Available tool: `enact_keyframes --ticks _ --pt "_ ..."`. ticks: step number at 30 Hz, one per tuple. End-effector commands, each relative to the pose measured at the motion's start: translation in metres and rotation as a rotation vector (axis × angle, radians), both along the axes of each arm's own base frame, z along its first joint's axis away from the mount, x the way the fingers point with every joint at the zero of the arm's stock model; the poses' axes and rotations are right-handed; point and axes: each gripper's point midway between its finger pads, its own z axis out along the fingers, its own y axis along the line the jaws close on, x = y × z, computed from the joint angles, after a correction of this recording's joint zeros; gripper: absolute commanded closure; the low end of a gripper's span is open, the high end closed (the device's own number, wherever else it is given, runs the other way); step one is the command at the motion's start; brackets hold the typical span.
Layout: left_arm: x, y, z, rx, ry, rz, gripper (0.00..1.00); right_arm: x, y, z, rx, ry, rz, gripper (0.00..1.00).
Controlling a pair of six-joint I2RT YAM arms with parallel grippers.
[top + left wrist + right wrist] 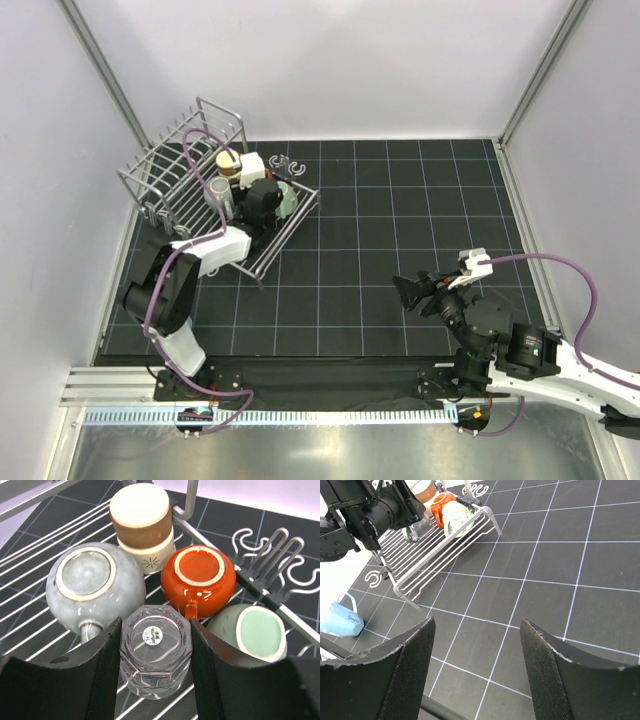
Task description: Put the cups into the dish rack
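The clear glass in my left gripper should go down toward the empty bars between the grey mug and the mint green cup.
My left gripper [155, 625] is shut on a clear glass [156, 652], held upside down over the bars of the dish rack [35, 545]. Upside down on the rack around it are a grey mug with a handle [87, 585], a beige and brown cup [142, 525], an orange-red cup [199, 577] and a mint green cup [257, 635]. From above, the left gripper [250, 195] is over the low part of the rack [175, 175]. A light blue cup [340, 621] lies on the mat. My right gripper [477, 625] is open and empty above the mat [415, 290].
Curled grey wire hooks are fixed to the rack's back side, and more to its near side. The rack's taller basket section [215, 125] stands at the back left. Walls close in the black gridded mat [400, 200].
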Motion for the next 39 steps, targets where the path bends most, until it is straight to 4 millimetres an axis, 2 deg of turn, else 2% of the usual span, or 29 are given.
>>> enact_keyframes --ticks 1,6,13,16,19,20,25,26,31,32,33,37,39 --pt "0.018 -0.003 0.027 -0.049 -0.103 0.020 1.00 0.002 -0.005 0.003 0.027 -0.001 -0.033 0.30" --pt "0.021 -0.001 0.011 -0.031 -0.069 0.027 1.00 0.002 -0.007 0.003 0.033 -0.002 -0.038 0.30" --pt "0.021 0.002 0.002 -0.028 -0.052 0.050 1.00 0.002 -0.010 0.001 0.038 0.002 -0.047 0.30" --pt "0.021 0.001 -0.001 -0.031 -0.046 0.050 0.95 0.002 -0.009 0.001 0.039 0.003 -0.044 0.30" --pt "0.019 0.004 -0.003 -0.036 -0.039 0.062 0.85 0.002 -0.008 0.003 0.045 0.002 -0.041 0.30" --pt "0.018 0.004 -0.005 -0.033 -0.034 0.064 0.78 0.002 -0.007 0.002 0.044 0.003 -0.039 0.30" --pt "0.017 0.006 -0.008 -0.026 -0.017 0.080 0.70 0.002 -0.005 0.003 0.044 0.006 -0.034 0.30" --pt "0.016 0.007 -0.008 -0.026 -0.012 0.084 0.65 0.001 -0.005 0.003 0.047 0.008 -0.033 0.30" --pt "0.009 0.008 -0.008 -0.053 0.016 0.098 0.56 0.001 -0.003 0.003 0.046 0.009 -0.023 0.30" --pt "0.009 0.008 -0.008 -0.069 0.013 0.104 0.47 0.000 -0.001 0.003 0.045 0.009 -0.016 0.30" --pt "0.007 0.008 -0.010 -0.067 0.023 0.105 0.43 0.000 -0.001 0.005 0.045 0.008 -0.012 0.30" --pt "0.005 0.007 -0.009 -0.076 0.035 0.093 0.29 -0.001 0.003 0.006 0.036 0.012 0.003 0.30" --pt "0.004 0.009 -0.007 -0.074 0.036 0.108 0.27 -0.001 0.004 0.006 0.031 0.016 0.009 0.30"
